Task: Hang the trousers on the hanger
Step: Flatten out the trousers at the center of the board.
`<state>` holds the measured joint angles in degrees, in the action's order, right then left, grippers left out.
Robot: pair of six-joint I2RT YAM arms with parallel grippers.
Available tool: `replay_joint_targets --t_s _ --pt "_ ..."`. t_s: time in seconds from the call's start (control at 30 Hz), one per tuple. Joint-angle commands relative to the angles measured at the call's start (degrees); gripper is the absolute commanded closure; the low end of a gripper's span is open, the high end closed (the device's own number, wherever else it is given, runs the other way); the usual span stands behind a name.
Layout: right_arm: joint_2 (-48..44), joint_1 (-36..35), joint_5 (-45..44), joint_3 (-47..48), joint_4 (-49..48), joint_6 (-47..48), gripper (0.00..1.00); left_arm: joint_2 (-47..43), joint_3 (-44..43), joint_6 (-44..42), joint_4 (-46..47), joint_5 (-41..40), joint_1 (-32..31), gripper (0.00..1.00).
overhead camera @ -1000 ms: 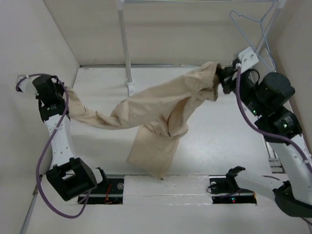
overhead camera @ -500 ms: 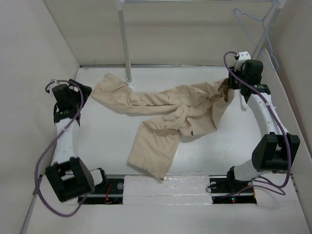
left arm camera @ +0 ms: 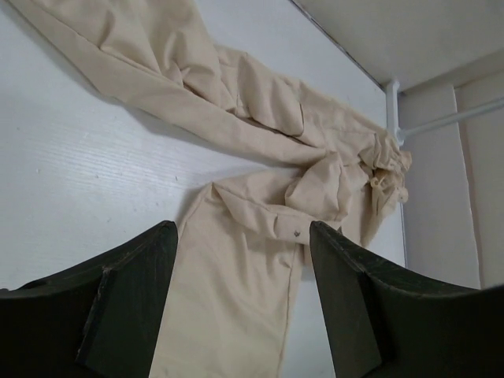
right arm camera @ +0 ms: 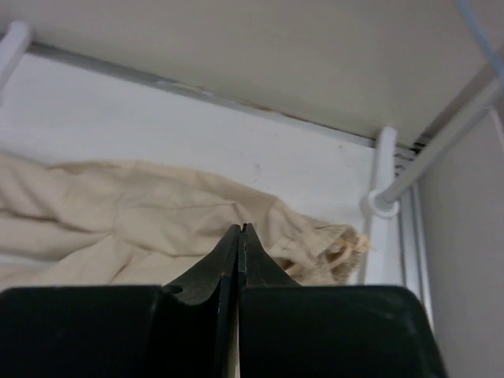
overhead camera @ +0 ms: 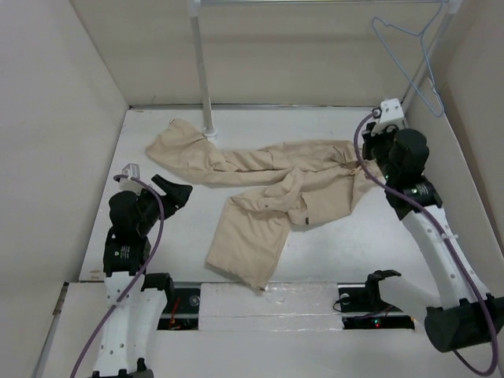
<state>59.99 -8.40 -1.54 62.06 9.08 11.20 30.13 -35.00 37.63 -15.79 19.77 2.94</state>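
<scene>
The left gripper will move back and down onto the hem corner by the near table edge (overhead camera: 261, 284).
The beige trousers (overhead camera: 276, 177) lie crumpled flat on the white table, one leg reaching to the back left and the other toward the near edge. In the left wrist view the trousers (left arm camera: 252, 236) spread below and ahead of my fingers. My left gripper (overhead camera: 175, 191) (left arm camera: 242, 236) hovers open and empty to the left of the cloth. The waistband (right arm camera: 331, 244) lies just beyond my right gripper (overhead camera: 368, 150) (right arm camera: 240, 228), which is shut with nothing between its jaws. The pale blue wire hanger (overhead camera: 409, 59) hangs from the rack at the back right.
A white rack pole (overhead camera: 201, 71) stands at the back, its foot touching the far trouser leg. A second pole (overhead camera: 429, 55) slants up at the back right, with its foot (right arm camera: 382, 201) near the waistband. Walls enclose the table on the left, back and right.
Both grippers have let go of the trousers, which dropped from mid-air onto the table. The left arm pulled back toward the near edge with its jaws open. The right gripper closed empty.
</scene>
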Motion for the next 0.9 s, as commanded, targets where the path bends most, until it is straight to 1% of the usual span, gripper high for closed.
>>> replay_joint_targets --t_s 0.0,0.07,0.1,0.13,0.17,0.2,0.23,0.27,0.3,0.33,0.37,0.4,0.43,0.47,0.5,0.53,0.57,0.6,0.63,0.67,0.7,0.73,0.77,0.8,0.87 --pt "-2.59 -6.87 -1.88 -6.85 -3.63 0.66 1.00 -0.51 -0.87 -2.72 -1.18 4.05 -0.39 0.36" --pt "-2.16 -10.21 -0.41 -9.40 -3.02 1.10 1.00 2.72 -0.42 -3.43 1.71 1.95 -0.39 0.36" --pt "-1.63 -11.36 0.39 -9.85 -1.19 1.80 0.98 6.83 -1.90 -2.74 5.73 1.59 -0.39 0.35" --pt "-1.19 -12.68 0.22 -10.20 -0.21 2.07 0.97 8.96 -2.95 -2.04 8.03 1.07 -0.39 0.34" --pt "-0.58 -13.99 -1.17 -11.25 0.14 2.50 0.93 10.98 -4.18 -1.25 10.23 0.45 -0.39 0.34" --pt "-0.49 -15.57 -1.71 -11.35 1.28 2.60 0.90 14.83 -6.81 -0.20 15.30 -1.56 -3.18 0.34" --pt "-0.66 -16.11 -2.06 -11.35 1.99 2.77 0.85 17.83 -9.09 0.08 16.83 -9.93 -6.25 0.34" --pt "-1.01 -16.12 -2.41 -11.61 1.91 2.95 0.74 21.69 -13.03 -0.44 16.67 -16.10 -10.11 0.34" --pt "-1.19 -16.81 -2.68 -11.79 1.03 2.95 0.69 29.73 -21.60 -0.97 15.89 -22.26 -18.67 0.33" --pt "-1.27 -16.82 -2.94 -11.44 1.46 2.86 0.66 33.29 -25.95 -2.46 15.88 -29.10 -23.11 0.32" --pt "-1.54 -16.82 -3.20 -10.92 2.16 2.95 0.65 36.72 -30.26 -3.25 14.40 -32.31 -27.68 0.32" --pt "-2.41 -16.30 -3.38 -10.04 3.82 3.04 0.65 40.06 -36.74 -3.96 12.56 -35.91 -32.08 0.32" --pt "-3.03 -16.29 -3.73 -9.68 4.88 3.30 0.64 40.18 -37.85 -4.75 12.37 -40.64 -39.43 0.32" --pt "-4.16 -15.77 -4.95 -9.68 5.68 3.65 0.62 39.40 -37.51 -5.54 12.80 -41.82 -42.37 0.32" --pt "-6.70 -15.77 -5.75 -9.85 6.82 3.83 0.61 35.82 -33.33 -5.29 13.59 -43.05 -45.01 0.33" --pt "-8.12 -14.46 -6.10 -11.33 7.00 3.83 0.59 33.61 -29.98 -4.15 14.03 -44.19 -50.00 0.37" --pt "-9.44 -13.75 -6.28 -12.39 6.65 3.83 0.56 31.15 -25.95 -0.31 14.38 -44.29 -52.48 0.37" --pt "-10.75 -12.79 -5.85 -13.36 5.87 3.39 0.56 27.30 -18.51 2.51 12.65 -44.64 -55.21 0.38" --pt "-12.51 -11.82 -4.97 -14.24 5.42 3.21 0.55 25.87 -15.39 6.19 10.28 -45.95 -58.11 0.40" --pt "-13.05 -9.72 -1.92 -15.99 5.16 2.43 0.55 24.81 -12.40 10.23 7.99 -46.48 -64.92 0.40" --pt "-13.57 -8.22 1.07 -17.23 3.94 1.81 0.54 24.28 -8.28 22.80 -1.17 -51.19 -72.56 0.38" --pt "-13.75 -8.21 1.10 -17.24 3.93 1.81 0.53 24.27 -8.24 22.93 -1.26 -51.23 -72.64 0.38" --pt "-13.84 -7.69 3.97 -17.93 3.58 1.55 0.53 24.80 -8.06 27.11 -4.48 -52.80 -80.56 0.37" --pt "-14.02 -6.90 4.70 -17.94 3.49 1.37 0.53 27.59 -8.93 34.63 -9.91 -54.21 -84.29 0.35" --pt "-15.15 -6.28 4.88 -17.68 4.19 1.10 0.52 32.42 -10.95 38.74 -14.07 -55.19 -89.75 0.33"
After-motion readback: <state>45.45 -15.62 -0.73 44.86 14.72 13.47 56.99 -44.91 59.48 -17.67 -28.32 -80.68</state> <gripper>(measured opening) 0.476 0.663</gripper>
